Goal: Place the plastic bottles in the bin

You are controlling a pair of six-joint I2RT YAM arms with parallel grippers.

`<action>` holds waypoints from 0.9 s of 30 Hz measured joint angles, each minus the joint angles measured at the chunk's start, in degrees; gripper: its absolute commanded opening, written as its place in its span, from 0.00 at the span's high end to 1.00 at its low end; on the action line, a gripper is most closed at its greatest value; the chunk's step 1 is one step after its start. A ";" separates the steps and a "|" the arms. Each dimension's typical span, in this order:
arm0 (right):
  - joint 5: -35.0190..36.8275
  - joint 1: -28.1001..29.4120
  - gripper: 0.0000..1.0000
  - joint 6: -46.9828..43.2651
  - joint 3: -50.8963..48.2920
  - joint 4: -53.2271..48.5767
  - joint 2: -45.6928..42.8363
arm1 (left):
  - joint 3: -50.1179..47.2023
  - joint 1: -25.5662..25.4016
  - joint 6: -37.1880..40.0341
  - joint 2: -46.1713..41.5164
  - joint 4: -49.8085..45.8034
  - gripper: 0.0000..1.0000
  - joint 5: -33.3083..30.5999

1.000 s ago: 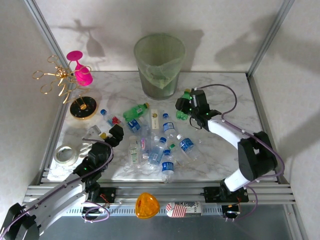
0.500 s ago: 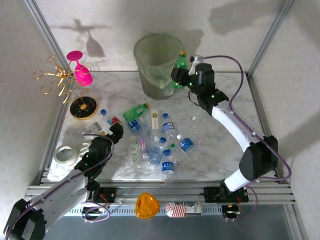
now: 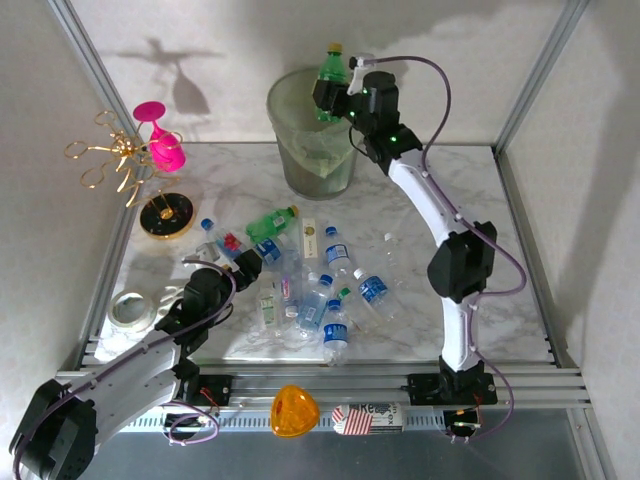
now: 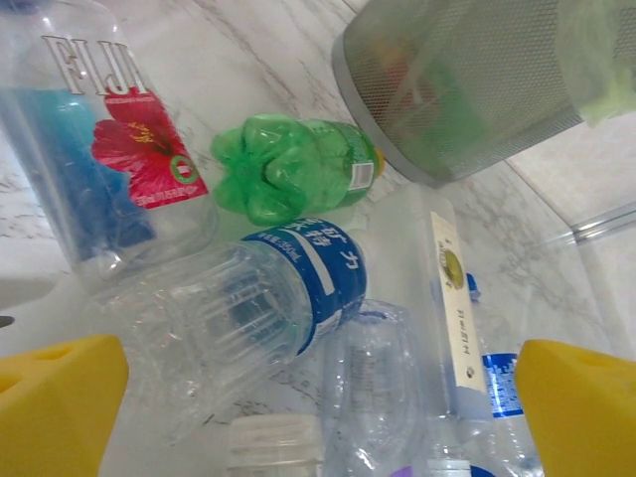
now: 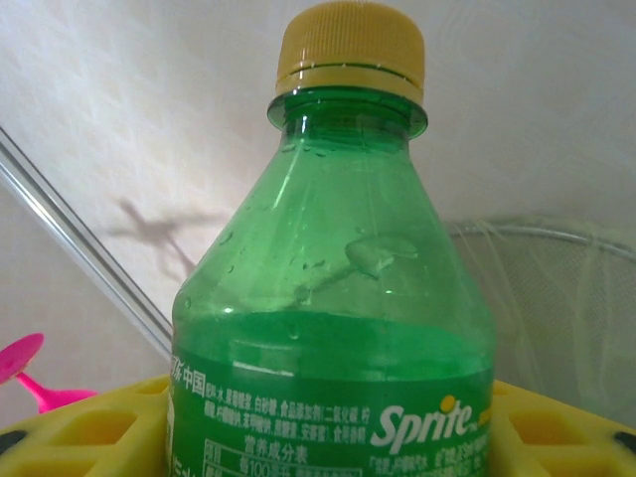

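Note:
My right gripper should next move the green Sprite bottle farther over the bin's opening (image 3: 308, 108) and let go of it there, because the bottle is still close beside the bin's rim.
My right gripper (image 3: 335, 95) is shut on a green Sprite bottle (image 3: 330, 68) with a yellow cap and holds it upright above the rim of the pale-green bin (image 3: 312, 170). In the right wrist view the Sprite bottle (image 5: 328, 298) sits between the yellow pads (image 5: 79, 437), with the bin's lined rim (image 5: 556, 298) behind it. A pile of plastic bottles (image 3: 300, 285) lies mid-table. My left gripper (image 3: 222, 268) is open at the pile's left edge. Its pads (image 4: 55, 407) flank a clear blue-labelled bottle (image 4: 298, 288) and a crushed clear one (image 4: 383, 388) without touching them; a green bottle (image 4: 298, 174) lies beyond.
A pink goblet (image 3: 158, 135) and a gold wire rack (image 3: 120, 160) stand at the back left, with a black-and-gold disc (image 3: 166, 213) in front of them. A white ring (image 3: 131, 308) lies near the left edge. An orange object (image 3: 294, 410) rests on the front rail.
My right arm has lifted the green bottle from table height beside the bin up to above its rim. My left arm has edged in toward the pile, still open.

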 measured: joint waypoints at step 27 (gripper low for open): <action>-1.90 0.00 0.01 -5.70 12.26 -4.57 13.09 | -1.73 0.00 -2.56 -9.92 -4.37 0.00 0.04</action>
